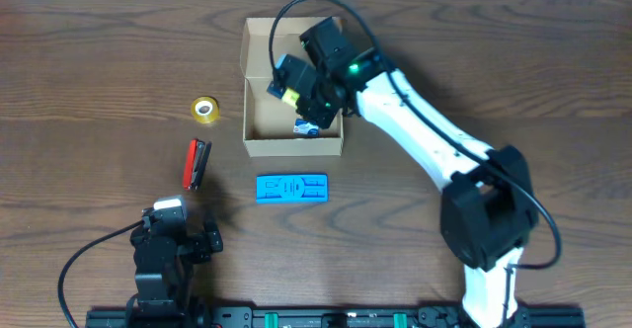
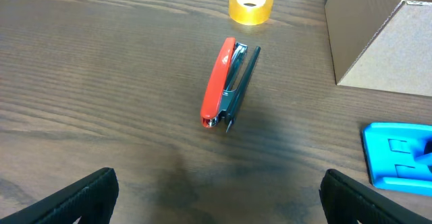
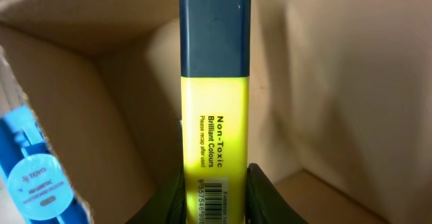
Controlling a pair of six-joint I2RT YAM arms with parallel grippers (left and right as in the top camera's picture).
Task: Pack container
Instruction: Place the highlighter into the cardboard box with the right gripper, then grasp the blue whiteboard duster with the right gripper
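Note:
My right gripper brings the highlighter down between the container's cardboard sides next and releases it on the container bottom by the blue-and-white packet (image 1: 306, 126) below.
The tan cardboard container (image 1: 253, 140) stands open at the back middle of the table. My right gripper (image 1: 292, 83) is inside it, shut on a yellow highlighter with a dark blue cap (image 3: 214, 116). A blue-and-white packet (image 1: 306, 126) lies in the container and is hidden behind the highlighter in the right wrist view (image 3: 34, 177). My left gripper (image 2: 216, 197) is open and empty near the front left, in front of a red stapler (image 2: 226, 82). A yellow tape roll (image 2: 250, 5) and a flat blue plastic piece (image 2: 398, 153) lie on the table.
The stapler (image 1: 197, 163) lies left of the container (image 2: 378, 42), the tape roll (image 1: 204, 108) farther back left. The blue plastic piece (image 1: 292, 188) lies just in front of the container. The right arm's cable loops over the container.

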